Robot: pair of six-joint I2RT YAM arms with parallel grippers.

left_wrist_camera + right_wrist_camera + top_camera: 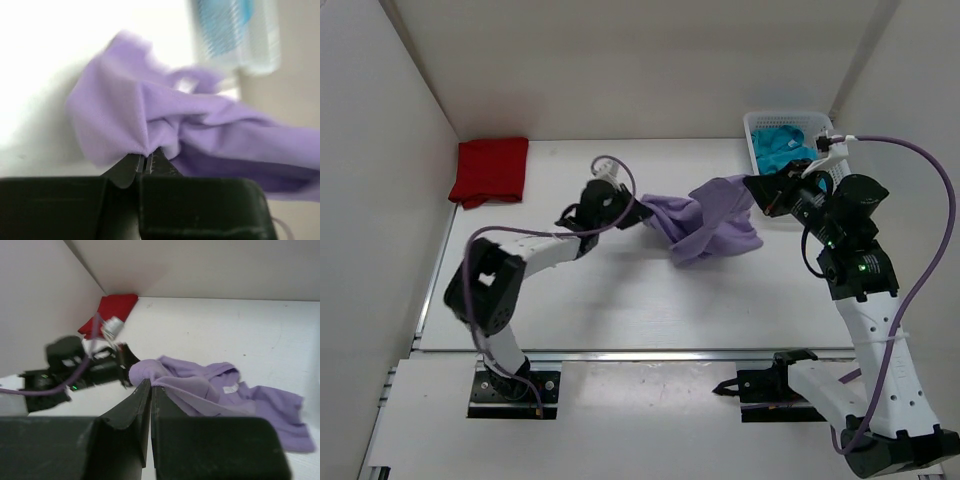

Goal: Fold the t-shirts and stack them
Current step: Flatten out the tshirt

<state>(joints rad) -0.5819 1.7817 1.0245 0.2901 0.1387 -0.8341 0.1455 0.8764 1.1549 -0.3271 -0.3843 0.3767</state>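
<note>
The purple t-shirt hangs bunched, so my left gripper will rise toward the red t-shirt (pixel 490 170) next, then release while still high over the open tabletop.
A crumpled purple t-shirt (pixel 705 228) hangs bunched between my two grippers at mid-table. My left gripper (pixel 638 212) is shut on its left end; in the left wrist view the gripper (pixel 145 156) pinches a fold of the purple t-shirt (pixel 130 110). My right gripper (pixel 757 188) is shut on its upper right part; in the right wrist view the gripper (pixel 150 383) holds an edge of the purple t-shirt (pixel 220 392), which trails onto the table. A folded red t-shirt (pixel 490 170) lies at the back left and also shows in the right wrist view (pixel 112 310).
A white basket (pixel 756 128) holding a teal t-shirt (pixel 785 148) stands at the back right, just behind my right gripper; the basket is blurred in the left wrist view (pixel 262 35). White walls enclose the table on three sides. The left arm (pixel 75 372) shows in the right wrist view.
</note>
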